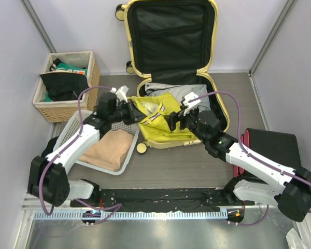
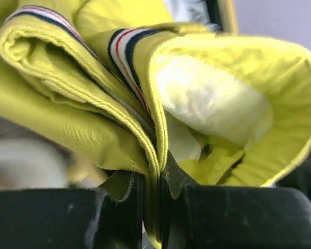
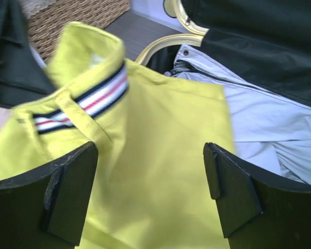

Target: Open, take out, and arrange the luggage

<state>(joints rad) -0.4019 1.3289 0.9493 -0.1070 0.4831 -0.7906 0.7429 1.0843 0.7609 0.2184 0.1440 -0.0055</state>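
Note:
My right gripper moves back and left in the top view onto the garment's fold by the grey clothing next, since only the garment's opposite edge is held.
The pale-yellow luggage lies open at the back, its lid upright with black lining. A yellow garment with a striped waistband lies over its lower half, on top of pale-grey clothing. My left gripper is shut on the garment's left edge; in the left wrist view the fabric hem is pinched between the jaws. My right gripper is open just above the garment's right part. In the right wrist view its fingers straddle the yellow cloth, and the grey clothing shows behind.
A wicker basket with dark and green clothes stands at the back left. A white tray holds a folded beige cloth at the left front. A black case with a red edge sits at the right.

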